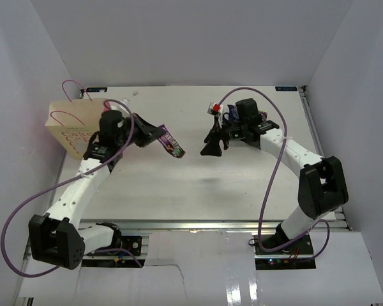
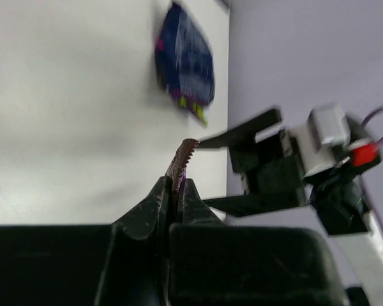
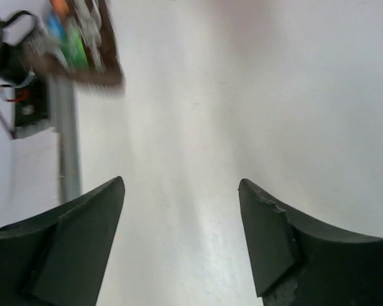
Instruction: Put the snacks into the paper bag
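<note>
My left gripper will swing the packet [image 1: 173, 146] outward and to the left in the top view next, so that it comes over the paper bag's top.
My left gripper [image 1: 158, 135] is shut on the edge of a dark purple-brown candy packet [image 1: 173, 146], held above the table left of centre. In the left wrist view the packet's serrated edge [image 2: 181, 163] sticks up between the closed fingertips of the left gripper [image 2: 173, 186]. My right gripper [image 1: 212, 145] hangs open just right of that packet. The right gripper [image 3: 182, 186] has only bare table between its fingers, and the packet [image 3: 83, 44] shows blurred at the upper left. The crinkly dark blue snack bag [image 2: 185, 60] lies on the table. The beige paper bag [image 1: 70, 124] stands at the far left.
In the top view the blue snack bag [image 1: 229, 115] lies mostly hidden behind the right arm at the back. White walls enclose the table on three sides. Purple cables loop off both arms. The right arm's fingers [image 2: 242, 135] show in the left wrist view.
</note>
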`<state>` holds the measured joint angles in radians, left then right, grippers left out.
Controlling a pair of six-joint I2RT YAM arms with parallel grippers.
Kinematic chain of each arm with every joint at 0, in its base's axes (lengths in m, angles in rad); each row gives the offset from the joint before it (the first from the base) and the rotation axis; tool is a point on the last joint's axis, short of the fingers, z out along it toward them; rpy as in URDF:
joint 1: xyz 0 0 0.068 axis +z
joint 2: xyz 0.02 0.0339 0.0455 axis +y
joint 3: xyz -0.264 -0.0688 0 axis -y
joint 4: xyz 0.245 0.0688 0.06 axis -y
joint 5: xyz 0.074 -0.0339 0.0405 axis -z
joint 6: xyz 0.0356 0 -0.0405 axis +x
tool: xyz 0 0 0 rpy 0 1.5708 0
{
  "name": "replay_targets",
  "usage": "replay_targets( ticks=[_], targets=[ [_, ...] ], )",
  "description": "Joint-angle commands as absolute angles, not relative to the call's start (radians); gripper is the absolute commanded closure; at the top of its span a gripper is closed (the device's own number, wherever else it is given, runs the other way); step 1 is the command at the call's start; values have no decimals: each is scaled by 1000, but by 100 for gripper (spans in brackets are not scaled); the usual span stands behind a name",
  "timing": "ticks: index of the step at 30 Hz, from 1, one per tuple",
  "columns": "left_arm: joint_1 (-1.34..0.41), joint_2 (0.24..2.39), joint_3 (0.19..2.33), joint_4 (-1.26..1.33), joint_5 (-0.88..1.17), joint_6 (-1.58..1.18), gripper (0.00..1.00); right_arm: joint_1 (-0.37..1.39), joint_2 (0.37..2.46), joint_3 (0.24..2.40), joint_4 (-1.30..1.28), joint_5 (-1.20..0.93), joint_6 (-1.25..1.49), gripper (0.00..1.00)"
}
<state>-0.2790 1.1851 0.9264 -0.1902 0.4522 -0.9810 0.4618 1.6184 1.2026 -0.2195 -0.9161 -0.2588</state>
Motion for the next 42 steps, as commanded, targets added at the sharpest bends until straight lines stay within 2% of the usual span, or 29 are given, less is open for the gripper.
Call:
replay_targets(
  ticks=[1,3,4,6,7,9,12,24,25,26,27,28,29,31,36,37,40,42],
  targets=[
    [-114,1094,1117,-382,364,-845,100,416,1534,1264,-271,-772,-379,21],
    [-54,1101,1210,-472,294,-784,100,411,1508,1256,-275,-703,-443,0],
    [-8,1109,1257,-507,254,-767,100,408,1505,1240,-269,-642,-459,10],
    [38,1129,1399,-607,145,-735,100,402,1515,1224,-262,-589,-450,10],
    [58,1147,1466,-632,29,-726,100,390,1529,1232,-282,-591,-446,10],
    [92,1169,1506,-666,-126,-726,100,361,1562,1236,-311,-648,-418,10],
    [161,1233,1595,-707,-216,-755,100,347,1539,1195,-287,-657,-394,10],
    [262,1359,1594,-629,-226,-778,100,339,1471,1173,-261,-562,-495,10],
    [270,1368,1591,-624,-210,-781,96,339,1471,1173,-256,-528,-514,10],
    [273,1368,1582,-618,-203,-785,84,339,1471,1172,-253,-505,-535,10],
    [275,1365,1578,-603,-190,-781,67,339,1471,1170,-250,-479,-557,10],
    [275,1353,1572,-591,-163,-772,33,339,1471,1163,-217,-394,-599,10],
    [275,1347,1565,-585,-153,-769,20,341,1480,1151,-207,-347,-624,10],
    [275,1322,1565,-577,-126,-761,4,341,1494,1140,-180,-193,-714,10],
    [275,1258,1546,-552,-31,-765,2,337,1520,1083,-199,-6,-929,10],
    [275,1229,1534,-540,56,-765,2,337,1523,1069,-210,38,-1012,10],
    [273,1187,1453,-445,228,-776,2,298,1526,1022,-209,9,-1132,10],
    [252,1155,1363,-333,409,-802,2,250,1555,1049,-212,-67,-1180,6]
  ],
)
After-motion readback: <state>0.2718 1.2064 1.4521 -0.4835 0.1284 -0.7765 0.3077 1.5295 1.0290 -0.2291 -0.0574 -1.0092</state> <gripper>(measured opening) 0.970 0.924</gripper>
